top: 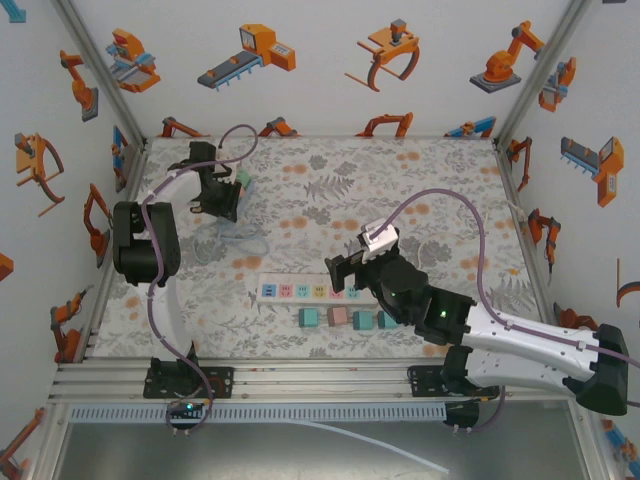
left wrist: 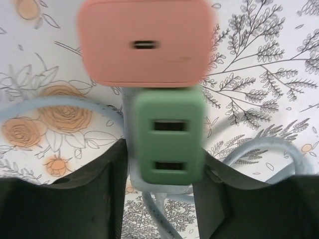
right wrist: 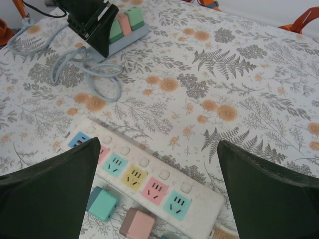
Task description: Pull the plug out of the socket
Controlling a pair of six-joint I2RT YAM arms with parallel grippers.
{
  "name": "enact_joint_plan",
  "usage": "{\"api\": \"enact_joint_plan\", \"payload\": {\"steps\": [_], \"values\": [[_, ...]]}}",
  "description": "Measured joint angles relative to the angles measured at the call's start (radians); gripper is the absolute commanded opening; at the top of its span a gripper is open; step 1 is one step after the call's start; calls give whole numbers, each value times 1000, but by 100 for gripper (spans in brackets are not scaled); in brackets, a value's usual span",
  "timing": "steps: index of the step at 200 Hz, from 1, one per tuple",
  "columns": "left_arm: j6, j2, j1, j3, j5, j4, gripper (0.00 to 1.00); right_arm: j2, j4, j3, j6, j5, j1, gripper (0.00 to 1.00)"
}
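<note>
The white power strip lies back from my left gripper. Next, the gripper turns, draws back toward that power strip and releases the gray power strip beside it.
A green plug with two slots sits in a pale blue socket strip, and a pink plug stands right beyond it. My left gripper is shut on the pale blue socket strip, one dark finger against each side. From above, the left gripper and that strip are at the far left of the table. The right wrist view shows the same strip with its plugs under the left gripper. My right gripper hangs open above a white power strip, holding nothing.
The pale strip's cable lies coiled on the floral cloth beside it. The white power strip lies near the front, with several loose teal and pink plugs in a row before it. Walls close in the table's sides and back.
</note>
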Motion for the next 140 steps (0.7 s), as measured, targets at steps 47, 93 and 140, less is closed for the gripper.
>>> {"api": "enact_joint_plan", "payload": {"steps": [47,93,140], "values": [[6,-2,1,-2,83,-11,27,-13,-2,-8,49,-4,0,88],[81,-81,-106,-40,187,-30,27,-139,-24,-71,109,9,0,87],[215,-137,-293,-64,259,-28,28,-327,-114,-122,174,46,0,86]]}}
